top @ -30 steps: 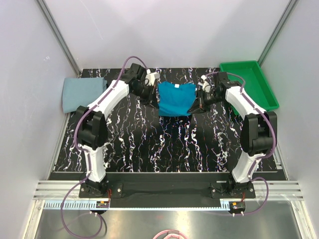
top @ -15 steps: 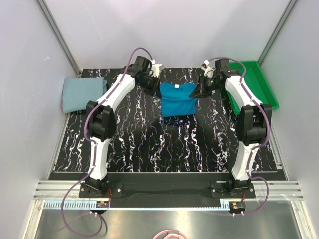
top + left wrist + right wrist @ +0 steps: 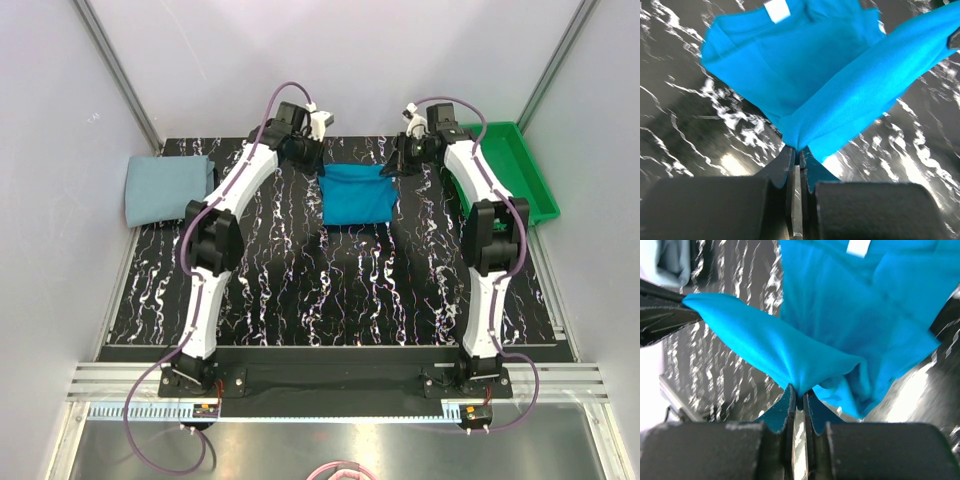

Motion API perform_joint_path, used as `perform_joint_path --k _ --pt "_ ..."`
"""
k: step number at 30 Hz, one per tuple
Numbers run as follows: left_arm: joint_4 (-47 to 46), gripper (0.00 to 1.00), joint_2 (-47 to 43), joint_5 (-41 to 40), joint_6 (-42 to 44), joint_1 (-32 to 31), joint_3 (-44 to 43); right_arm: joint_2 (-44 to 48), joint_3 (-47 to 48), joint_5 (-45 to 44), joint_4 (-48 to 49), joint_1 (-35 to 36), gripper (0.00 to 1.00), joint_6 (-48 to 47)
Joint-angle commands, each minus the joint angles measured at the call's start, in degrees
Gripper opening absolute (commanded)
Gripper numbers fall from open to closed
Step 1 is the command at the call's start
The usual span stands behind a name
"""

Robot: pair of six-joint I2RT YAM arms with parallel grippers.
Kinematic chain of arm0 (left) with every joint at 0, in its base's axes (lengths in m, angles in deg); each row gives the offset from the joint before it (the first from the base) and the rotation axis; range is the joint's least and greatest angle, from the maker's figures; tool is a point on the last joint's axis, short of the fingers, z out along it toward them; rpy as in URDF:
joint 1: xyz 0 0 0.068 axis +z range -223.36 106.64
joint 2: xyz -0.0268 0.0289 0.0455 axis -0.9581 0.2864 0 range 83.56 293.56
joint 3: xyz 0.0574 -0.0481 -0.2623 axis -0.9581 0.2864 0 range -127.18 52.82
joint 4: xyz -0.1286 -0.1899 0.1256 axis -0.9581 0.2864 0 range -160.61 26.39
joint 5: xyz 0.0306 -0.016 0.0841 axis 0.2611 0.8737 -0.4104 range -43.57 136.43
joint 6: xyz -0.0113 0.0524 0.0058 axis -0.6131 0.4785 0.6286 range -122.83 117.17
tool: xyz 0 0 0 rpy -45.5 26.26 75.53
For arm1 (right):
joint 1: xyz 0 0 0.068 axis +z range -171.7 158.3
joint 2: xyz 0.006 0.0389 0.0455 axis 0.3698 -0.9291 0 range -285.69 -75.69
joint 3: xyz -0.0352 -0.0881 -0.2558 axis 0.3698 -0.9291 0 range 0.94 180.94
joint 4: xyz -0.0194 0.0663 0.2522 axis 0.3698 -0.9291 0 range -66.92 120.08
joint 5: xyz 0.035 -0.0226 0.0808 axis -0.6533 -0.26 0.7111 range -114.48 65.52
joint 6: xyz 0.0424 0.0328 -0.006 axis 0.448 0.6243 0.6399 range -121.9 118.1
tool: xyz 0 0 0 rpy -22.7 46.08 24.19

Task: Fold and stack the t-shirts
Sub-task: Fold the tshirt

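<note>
The edge of the teal-blue t-shirt opposite the collar is still hanging lifted between both grippers, so my right gripper will next carry the t-shirt's corner outward and down and release it.
The teal-blue t-shirt point(image 3: 358, 194) lies half folded at the far middle of the black marbled table. My left gripper point(image 3: 312, 157) is shut on its far left corner, and the cloth point(image 3: 835, 95) stretches away from the jaws. My right gripper point(image 3: 396, 163) is shut on its far right corner, with the cloth point(image 3: 840, 330) bunched at the jaws. Both hold the edge lifted and taut between them. A white label point(image 3: 777, 10) shows at the collar. The pale grey-blue t-shirt point(image 3: 166, 187) lies folded at the table's left edge.
A green plastic tray point(image 3: 503, 165) stands at the far right, close to the right arm. White walls enclose the table point(image 3: 330, 290) on three sides.
Both grippers have moved toward the far edge carrying the shirt's edge over. The shirt now looks shorter and its collar is covered in the top view.
</note>
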State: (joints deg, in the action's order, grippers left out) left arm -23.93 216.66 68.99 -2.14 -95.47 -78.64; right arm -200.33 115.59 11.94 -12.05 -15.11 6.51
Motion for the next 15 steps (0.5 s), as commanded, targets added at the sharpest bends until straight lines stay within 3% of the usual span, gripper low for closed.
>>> perform_joint_path --k 1,8,15 --pt "-4.39 0.00 2.77 -7.71 2.82 0.58 -3.98 -3.41 6.00 -5.39 2.83 -0.79 0.00 -2.25" --pt "-9.14 0.00 9.19 -16.05 6.08 0.58 -8.28 -15.79 17.17 -11.98 6.18 -0.79 0.00 -4.71" --pt "-13.80 0.00 12.36 -21.33 8.36 0.66 -9.96 -21.87 23.95 -18.13 7.06 -0.79 0.00 -4.98"
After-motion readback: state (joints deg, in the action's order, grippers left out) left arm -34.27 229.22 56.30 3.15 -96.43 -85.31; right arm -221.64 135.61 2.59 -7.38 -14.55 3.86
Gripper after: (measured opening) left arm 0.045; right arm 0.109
